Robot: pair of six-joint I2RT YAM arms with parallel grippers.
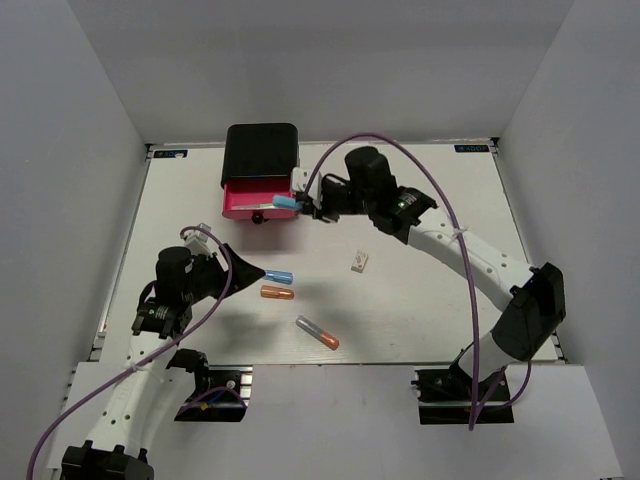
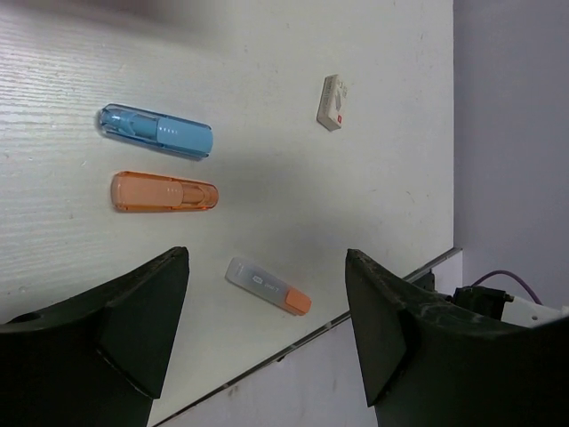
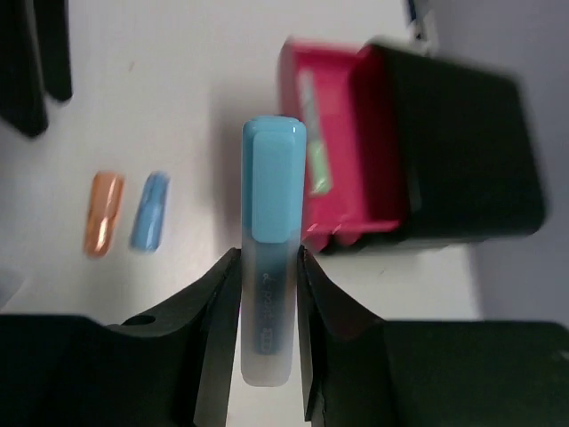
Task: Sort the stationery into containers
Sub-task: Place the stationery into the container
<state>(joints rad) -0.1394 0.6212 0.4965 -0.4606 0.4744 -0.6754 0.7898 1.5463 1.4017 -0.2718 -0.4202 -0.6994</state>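
My right gripper goes to the left in the top view next, over the drawer's bare strip [image 1: 253, 191] [image 3: 348, 147], to release the clear pen, since the green-tipped item leaves room.
My right gripper [image 1: 308, 207] [image 3: 268, 267] is shut on a clear pen with a blue tip [image 1: 286, 201] [image 3: 271, 258] and holds it by the front right corner of the open pink drawer [image 1: 256, 199] [image 3: 333, 169] of the black box [image 1: 261, 153]. A green-tipped item lies in the drawer. My left gripper [image 1: 262, 272] [image 2: 267, 276] is open and empty, just left of a blue pen [image 1: 279, 277] [image 2: 156, 131] and an orange pen [image 1: 277, 293] [image 2: 164, 192]. A clear pen with an orange tip [image 1: 318, 332] [image 2: 268, 286] and a small white block [image 1: 360, 262] [image 2: 332, 102] lie on the table.
White walls close in the table on the left, back and right. The table's near edge [image 2: 373, 289] runs just past the orange-tipped pen. The right arm [image 1: 460, 250] reaches across the right half of the table.
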